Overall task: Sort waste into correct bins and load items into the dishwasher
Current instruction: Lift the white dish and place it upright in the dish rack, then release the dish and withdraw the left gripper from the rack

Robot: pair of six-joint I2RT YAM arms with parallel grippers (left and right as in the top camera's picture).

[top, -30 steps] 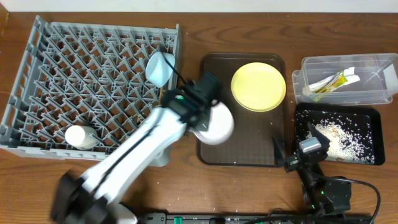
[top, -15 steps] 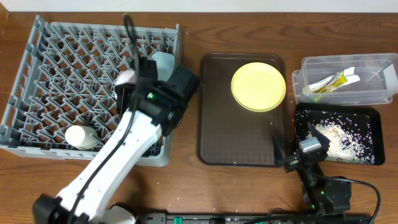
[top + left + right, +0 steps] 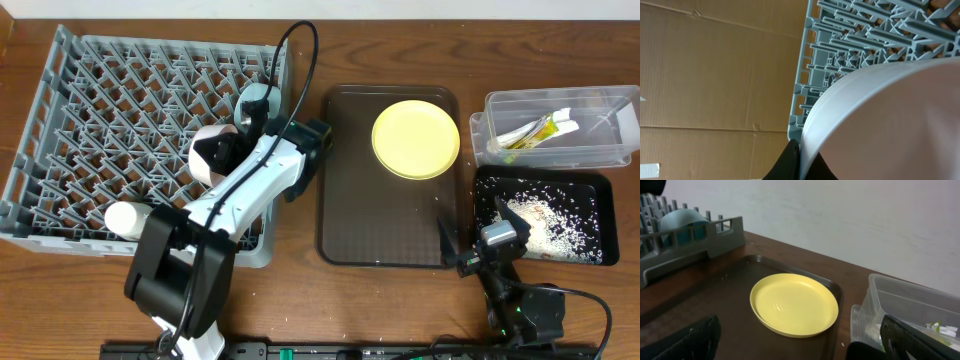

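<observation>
I need to lower the white bowl in my left gripper into the rack next, beside the light-blue bowl, because there are still open pegs between the light-blue bowl and the cup.
My left gripper [image 3: 233, 150] is shut on the rim of the white bowl [image 3: 210, 152] and holds it tilted on edge over the grey dishwasher rack [image 3: 90, 120]. In the left wrist view the bowl [image 3: 890, 125] fills the lower right of the frame, with two black fingers [image 3: 790, 162] pinching its rim. A light-blue bowl [image 3: 258, 104] and a white cup [image 3: 130, 218] sit in the rack. The yellow plate [image 3: 415, 139] lies on the brown tray [image 3: 380, 235]. My right gripper [image 3: 478, 252] stands open by the tray's front right corner, short of the plate [image 3: 794, 304].
The clear tub [image 3: 600, 150] at the right holds a green-and-yellow wrapper [image 3: 538, 130]. In front of it the black tray [image 3: 595, 250] holds pale rice crumbs [image 3: 540, 215]. The left arm stretches from the table's front edge up across the rack's right side.
The left arm carried the white bowl leftward off the brown tray and over the rack, turning it up on edge. The right arm stayed still.
</observation>
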